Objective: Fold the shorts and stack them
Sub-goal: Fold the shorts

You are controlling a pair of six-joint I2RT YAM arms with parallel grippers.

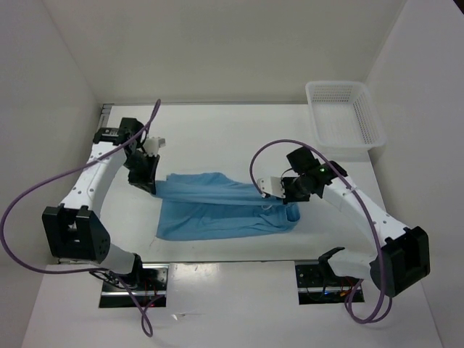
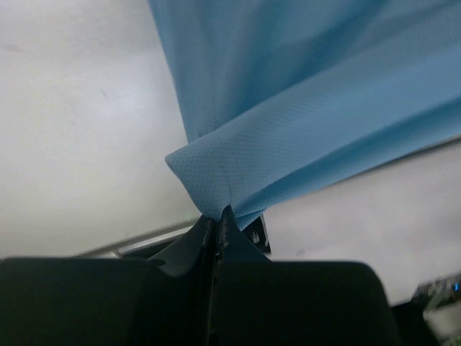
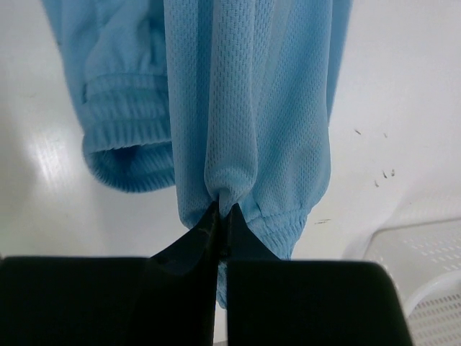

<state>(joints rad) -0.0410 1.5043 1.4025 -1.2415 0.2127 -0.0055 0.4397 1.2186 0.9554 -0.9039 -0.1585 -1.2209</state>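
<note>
The pinched waistband should be released over the shorts' near waist corner (image 1: 288,226) (image 3: 119,162), so my right gripper will next move back and down, because that corner is below it and farther back.
The light blue shorts (image 1: 217,210) lie stretched across the middle of the white table, their upper edge lifted between both grippers. My left gripper (image 1: 150,185) is shut on the shorts' left corner; in the left wrist view the pinched fabric (image 2: 238,173) rises straight out of the closed gripper (image 2: 217,215). My right gripper (image 1: 267,193) is shut on the right end by the gathered waistband. In the right wrist view the mesh cloth (image 3: 245,108) hangs bunched from that gripper (image 3: 223,210), with the elastic band (image 3: 122,137) drooping to the left.
A white mesh basket (image 1: 343,114) stands at the table's back right corner; its rim (image 3: 425,267) shows in the right wrist view. White walls close in the back and both sides. Purple cables loop off each arm.
</note>
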